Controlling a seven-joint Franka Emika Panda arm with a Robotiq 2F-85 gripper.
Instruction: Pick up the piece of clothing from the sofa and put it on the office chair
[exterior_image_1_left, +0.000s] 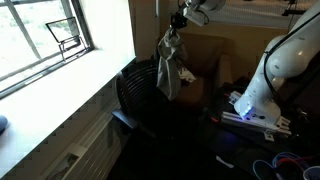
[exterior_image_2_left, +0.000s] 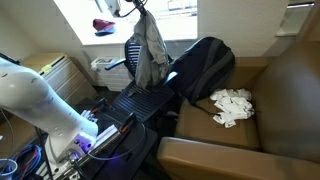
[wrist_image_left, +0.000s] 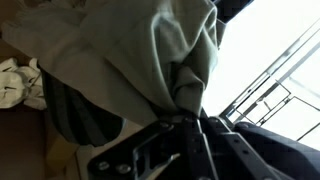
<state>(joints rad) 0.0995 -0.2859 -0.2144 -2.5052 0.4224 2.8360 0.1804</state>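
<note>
I need to move my gripper toward the window wall and a little up, over the chair's backrest (exterior_image_1_left: 139, 82), to let go of the clothing. The clothing is hanging by the backrest's sofa side.
My gripper (exterior_image_1_left: 178, 22) is shut on the top of a grey-green piece of clothing (exterior_image_1_left: 168, 68), which hangs down from it in the air. In an exterior view the clothing (exterior_image_2_left: 150, 48) dangles over the backrest of the black office chair (exterior_image_2_left: 140, 100). The chair (exterior_image_1_left: 135, 95) stands next to the window wall. In the wrist view the cloth (wrist_image_left: 150, 50) bunches into my jaws (wrist_image_left: 188, 112). The brown sofa (exterior_image_2_left: 270, 100) lies beside the chair.
A black backpack (exterior_image_2_left: 205, 65) leans on the sofa's end, and a white crumpled cloth (exterior_image_2_left: 232, 106) lies on the sofa seat. The robot base (exterior_image_1_left: 258, 100) stands on a stand with cables. A window sill (exterior_image_1_left: 60, 80) runs along the wall.
</note>
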